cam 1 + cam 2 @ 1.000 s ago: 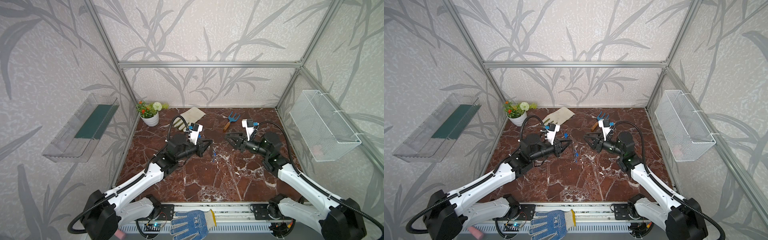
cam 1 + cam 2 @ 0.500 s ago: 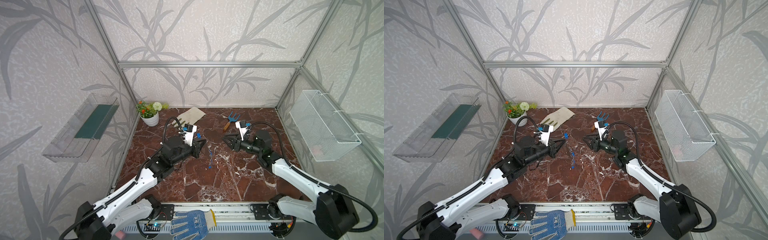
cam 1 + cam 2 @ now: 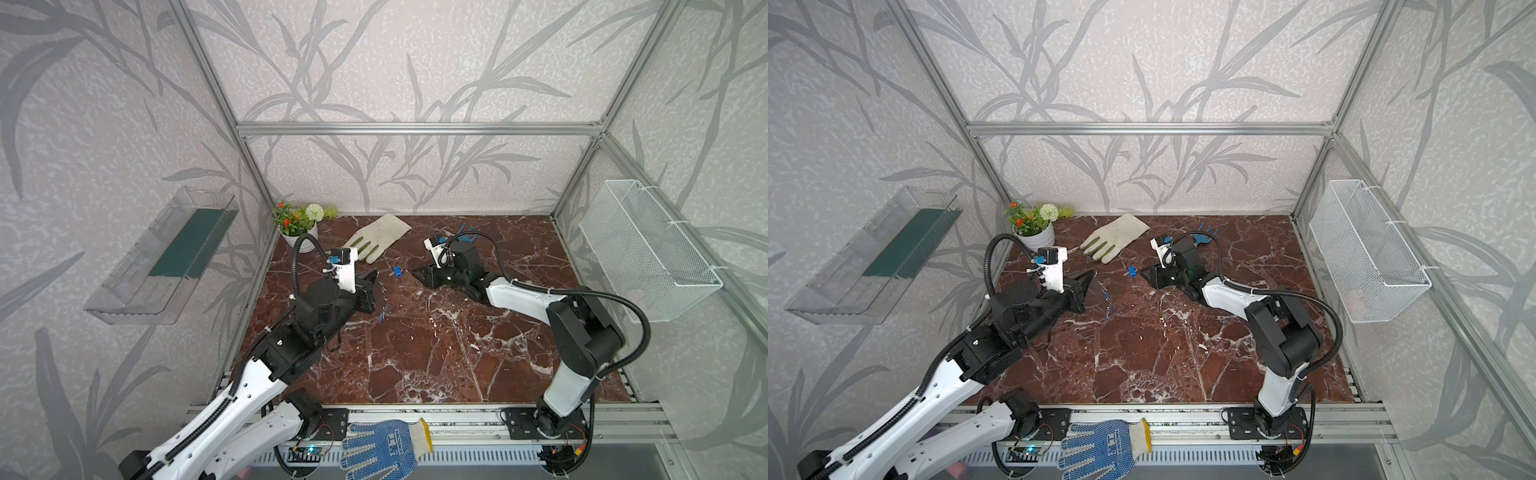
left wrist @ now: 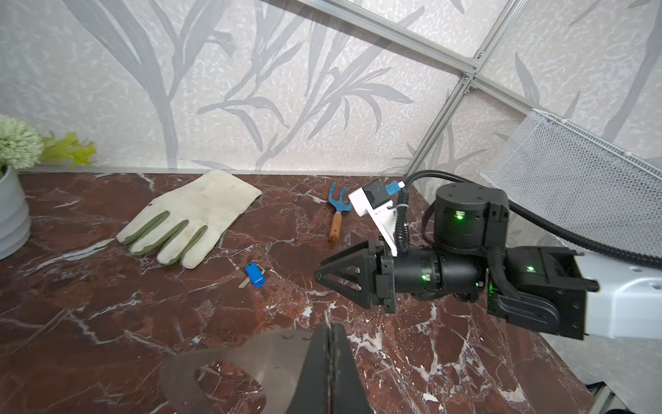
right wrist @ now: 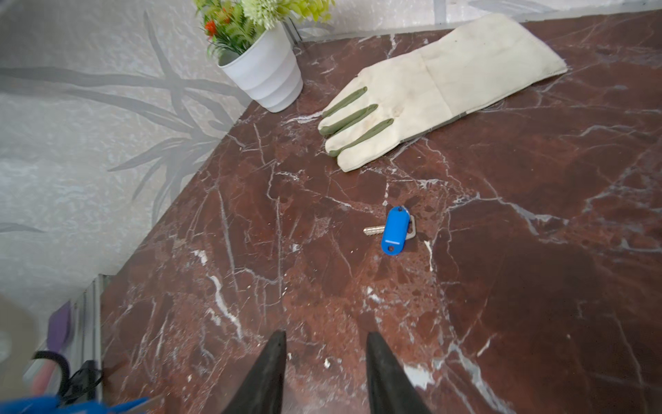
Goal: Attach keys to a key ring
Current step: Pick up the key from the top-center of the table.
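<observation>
The key's wire ring (image 3: 400, 271) (image 5: 412, 226) pokes out beside the blue tag, so my open right gripper will next come down toward the loose key on the table and onto that wire ring.
My left gripper (image 4: 329, 327) is shut on the edge of the key ring (image 4: 250, 358), a flat grey metal plate with an oval cutout, held above the marble table. In both top views, small blue keys (image 3: 384, 311) (image 3: 1108, 307) hang under the left gripper (image 3: 374, 277). One loose key (image 5: 394, 231) with a blue tag lies flat on the table (image 3: 397, 271) (image 4: 255, 275). My right gripper (image 5: 326, 344) is open and empty. It points at that key from the right (image 3: 416, 272), a short way off and just above the table.
A cream glove (image 3: 378, 239) and a white flower pot (image 3: 299, 239) are at the back left. A blue hand fork (image 4: 336, 211) lies behind the right arm. A wire basket (image 3: 648, 249) hangs on the right wall and a clear shelf (image 3: 166, 257) on the left wall.
Both grippers have shifted to the left, the left one carrying the plate with its hanging keys. The right gripper has come closer to the loose key, its jaws slightly narrower.
</observation>
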